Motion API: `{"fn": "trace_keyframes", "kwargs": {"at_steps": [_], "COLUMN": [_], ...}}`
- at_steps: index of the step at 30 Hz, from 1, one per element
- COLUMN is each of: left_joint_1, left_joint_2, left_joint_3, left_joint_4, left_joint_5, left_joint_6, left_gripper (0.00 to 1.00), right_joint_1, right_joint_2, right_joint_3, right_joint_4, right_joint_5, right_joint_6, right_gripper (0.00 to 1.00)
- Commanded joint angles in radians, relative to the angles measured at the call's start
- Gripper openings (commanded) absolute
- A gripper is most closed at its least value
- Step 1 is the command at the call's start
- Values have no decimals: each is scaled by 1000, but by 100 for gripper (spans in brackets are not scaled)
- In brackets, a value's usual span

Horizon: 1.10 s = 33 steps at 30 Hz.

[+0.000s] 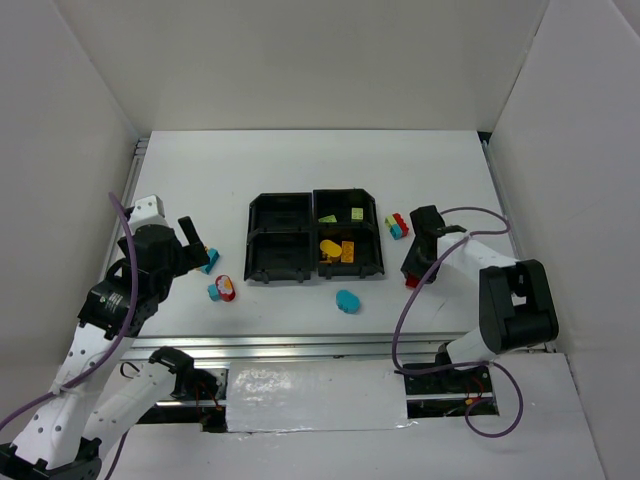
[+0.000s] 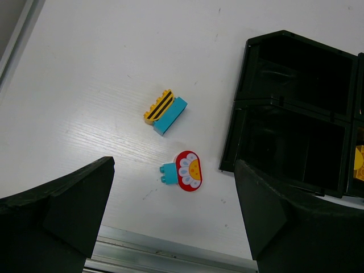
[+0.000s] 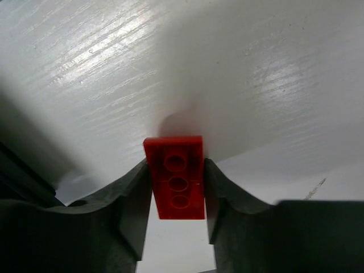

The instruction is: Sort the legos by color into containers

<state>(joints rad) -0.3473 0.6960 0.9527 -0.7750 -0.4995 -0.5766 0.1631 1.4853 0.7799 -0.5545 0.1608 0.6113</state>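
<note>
My right gripper lifts the red brick next, then swings it past the yellow-orange bricks, over the tray's empty near container beside them.
My right gripper [image 3: 175, 182] is shut on a red brick [image 3: 174, 176], held just above the table; from above, this gripper [image 1: 412, 276] sits right of the black tray [image 1: 250, 240]. The tray's right containers hold lime green bricks [image 1: 357, 212] at the back and yellow-orange bricks [image 1: 335, 249] at the front. My left gripper [image 2: 173, 216] stands open over bare table, near a red flower piece on a cyan brick [image 2: 185, 170] and a yellow striped piece on a cyan brick [image 2: 165, 111]. A cyan rounded brick [image 1: 347, 300] lies in front of the tray.
A small cluster of red, blue and yellow bricks [image 1: 397, 225] lies right of the tray, behind my right gripper. The tray's two left containers [image 2: 296, 102] look dark and empty. A metal rail [image 2: 170, 256] runs along the table's near edge.
</note>
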Motion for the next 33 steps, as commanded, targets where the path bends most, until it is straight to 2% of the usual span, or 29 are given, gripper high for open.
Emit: {"fn": "trace_keyframes", "kwargs": {"at_steps": [1, 2, 4, 5, 10, 14, 17, 18, 24, 33], "left_joint_1": [7, 8, 7, 7, 7, 7, 7, 7, 7, 7], "left_joint_2": [-10, -9, -9, -9, -12, -12, -13, -15, -12, -15], "left_joint_3": [-2, -2, 0, -2, -2, 1, 1, 1, 1, 1], "left_joint_4": [49, 48, 48, 48, 48, 43, 42, 40, 36, 29], "left_joint_5": [4, 4, 3, 3, -4, -10, -16, -19, -30, -43], "left_joint_6": [18, 18, 18, 18, 17, 12, 9, 8, 1, -5], "left_gripper": [100, 99, 99, 100, 99, 100, 100, 99, 100, 100], "right_joint_1": [-4, -5, -4, -4, 9, 105, 255, 332, 541, 688], "right_joint_2": [-9, -16, -31, -37, -144, -269, -281, -248, -74, 245], "right_joint_3": [35, 36, 38, 38, 68, 145, 257, 330, 580, 867], "right_joint_4": [-1, -1, -7, -10, -53, -102, -120, -133, -148, -177], "right_joint_5": [13, 17, 23, 25, 22, 69, 78, 88, 69, 92], "right_joint_6": [1, 1, 2, 2, 13, 45, 77, 87, 117, 128], "right_gripper": [39, 35, 32, 1, 0, 0, 0, 0, 0, 0]}}
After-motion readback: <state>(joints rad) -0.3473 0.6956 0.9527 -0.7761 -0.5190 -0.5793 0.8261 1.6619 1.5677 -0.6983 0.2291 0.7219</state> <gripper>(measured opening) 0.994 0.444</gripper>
